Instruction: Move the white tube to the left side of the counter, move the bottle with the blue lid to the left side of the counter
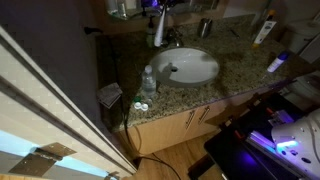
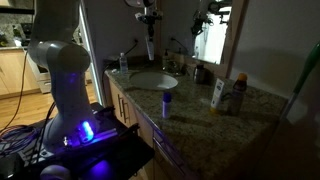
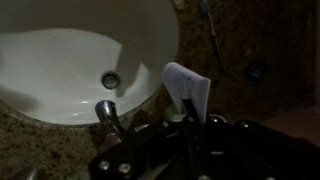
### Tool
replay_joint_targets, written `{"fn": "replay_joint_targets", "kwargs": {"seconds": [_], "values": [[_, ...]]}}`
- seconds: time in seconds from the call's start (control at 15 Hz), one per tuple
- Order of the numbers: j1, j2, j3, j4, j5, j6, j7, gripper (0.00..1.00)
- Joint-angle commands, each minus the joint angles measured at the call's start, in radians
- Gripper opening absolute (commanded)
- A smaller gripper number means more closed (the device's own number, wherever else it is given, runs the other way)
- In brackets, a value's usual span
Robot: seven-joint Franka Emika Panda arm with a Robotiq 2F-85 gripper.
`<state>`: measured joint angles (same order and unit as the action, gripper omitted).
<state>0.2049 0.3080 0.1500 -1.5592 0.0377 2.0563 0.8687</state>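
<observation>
My gripper should next leave the faucet, go down to the granite beside the sink and release the white tube, as it hangs above the basin's edge.
My gripper hangs high over the back of the sink, shut on the white tube, which hangs straight down from the jaws. In the wrist view the tube's flat end sticks out between the fingers, above the basin's edge and the faucet. The bottle with the blue lid stands upright near the front edge of the granite counter, apart from the gripper.
The oval white sink is set in the counter. A clear water bottle stands beside it. A white upright container and a brown bottle stand near the mirror.
</observation>
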Motion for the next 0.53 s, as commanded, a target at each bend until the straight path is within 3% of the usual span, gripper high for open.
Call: {"fn": "replay_joint_targets", "kwargs": {"seconds": [0.0,0.47], "values": [[0.019,0.026,-0.021,0.035,0.006,-0.005,0.005,0.04],[0.066,0.180,-0.047,0.159,-0.040,0.038,0.073,0.01]]}}
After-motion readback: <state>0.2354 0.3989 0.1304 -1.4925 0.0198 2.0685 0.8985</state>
